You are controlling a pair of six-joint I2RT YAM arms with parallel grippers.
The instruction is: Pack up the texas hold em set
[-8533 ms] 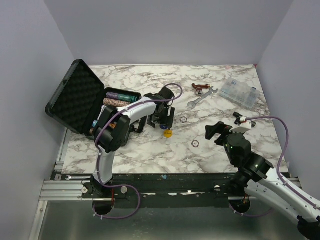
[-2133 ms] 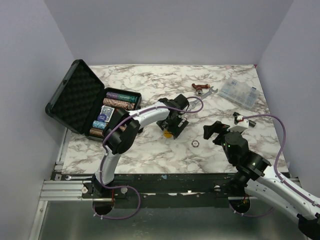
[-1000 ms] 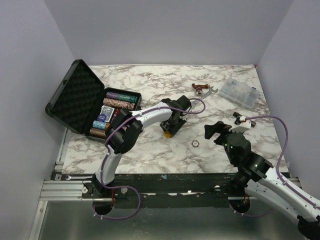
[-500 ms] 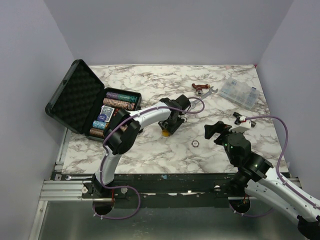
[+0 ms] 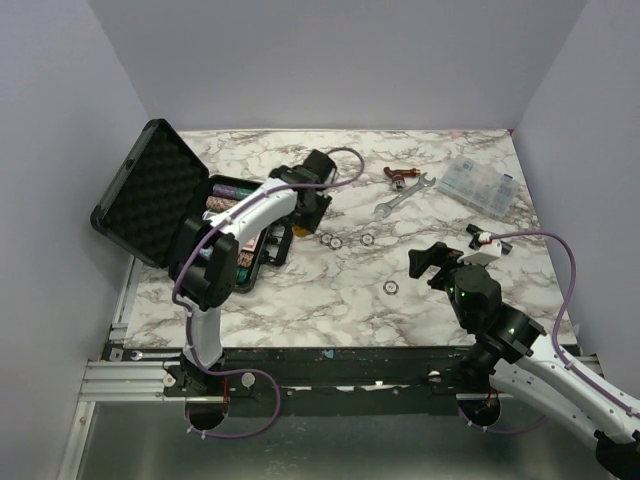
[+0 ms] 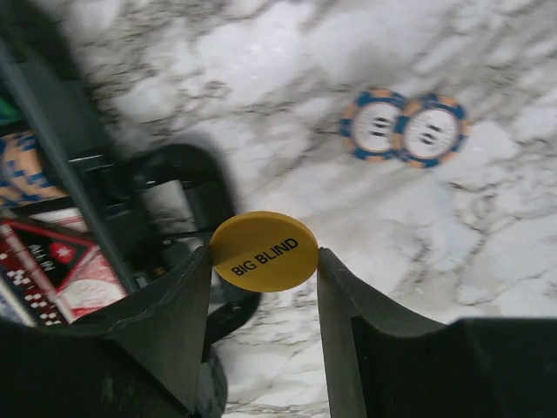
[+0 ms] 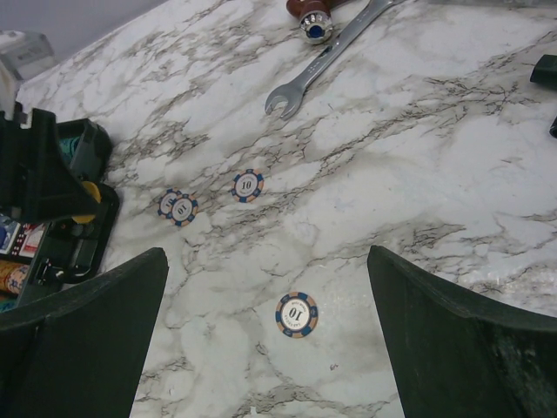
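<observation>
I need to move my left gripper to the left in the top view and down over the lid side of the tray next, because the disc (image 6: 264, 251) is still hanging above the case's handle.
The black briefcase (image 5: 150, 195) stands open at the left, with rows of chips (image 5: 238, 198) and card decks in its tray. My left gripper (image 5: 291, 227) is shut on a yellow round "BIG BLIND" disc (image 6: 264, 251) and holds it above the case's right edge and handle (image 6: 187, 170). A red deck (image 6: 52, 266) shows below. Two touching "10" chips (image 6: 403, 129) lie on the marble just right of it, a third (image 5: 367, 239) lies further right, and a fourth (image 7: 297, 314) lies under my right gripper (image 7: 268, 287). The right gripper is open and empty above the table (image 5: 430, 262).
A silver wrench (image 5: 403, 195) and a red-handled tool (image 5: 398, 174) lie at the back centre. A clear plastic compartment box (image 5: 480, 185) sits at the back right. Grey walls enclose the marble table (image 5: 300, 300) on three sides.
My left gripper has moved left from the table's middle to the case's right edge, carrying the yellow disc. Two chips it had covered now show. The right arm has not moved.
</observation>
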